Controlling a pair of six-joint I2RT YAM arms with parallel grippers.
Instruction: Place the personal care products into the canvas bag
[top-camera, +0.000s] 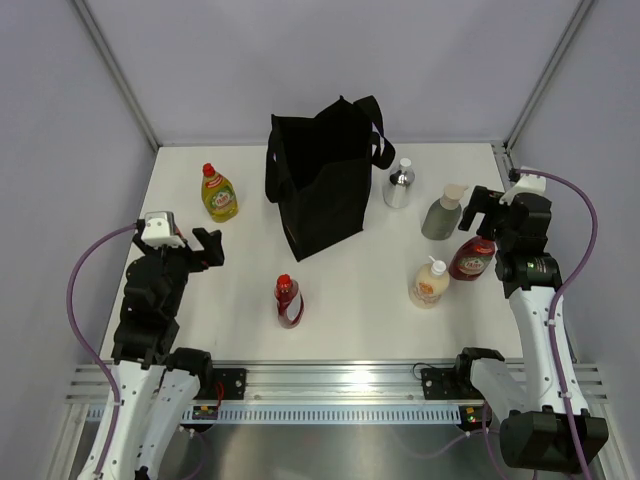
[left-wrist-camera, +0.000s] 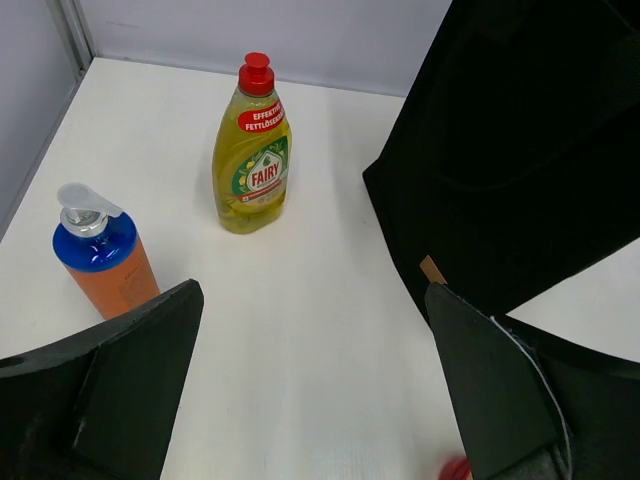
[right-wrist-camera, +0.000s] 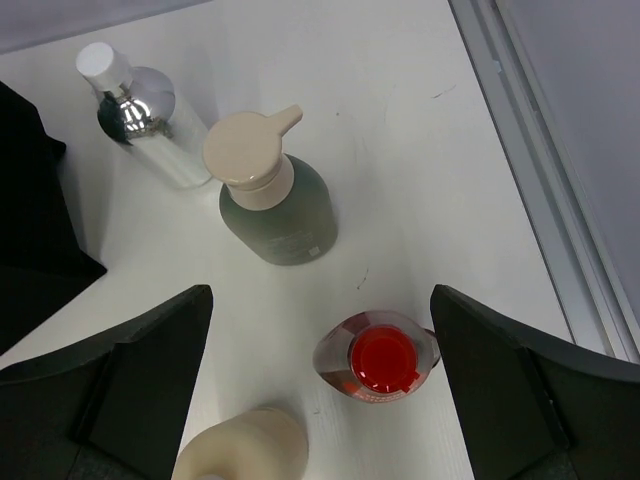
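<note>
I will next swing my left gripper across and down to the nearer dark red bottle (left-wrist-camera: 455, 469), because the bottle stands below the gripper and to its right in the top view.
The canvas bag (top-camera: 325, 180) stands upright and black at the table's middle back, its side also in the left wrist view (left-wrist-camera: 520, 150). A yellow bottle with a red cap (top-camera: 218, 192) (left-wrist-camera: 254, 150) stands left of it. One dark red bottle (top-camera: 289, 300) is in front of the bag. To the right are a silver bottle (top-camera: 399, 185) (right-wrist-camera: 140, 115), a grey-green bottle (top-camera: 443, 213) (right-wrist-camera: 270, 195), a second dark red bottle (top-camera: 472, 258) (right-wrist-camera: 378, 357) and a cream pump bottle (top-camera: 429, 283) (right-wrist-camera: 245, 450). My left gripper (top-camera: 207, 248) (left-wrist-camera: 315, 380) is open over bare table. My right gripper (top-camera: 472, 212) (right-wrist-camera: 320, 375) is open above the second dark red bottle.
An orange bottle with a blue shoulder and silver cap (left-wrist-camera: 103, 260) stands by my left finger, hidden under the arm in the top view. Grey walls enclose the white table (top-camera: 350, 320) at the back and sides. A metal rail (right-wrist-camera: 540, 180) runs along the right edge.
</note>
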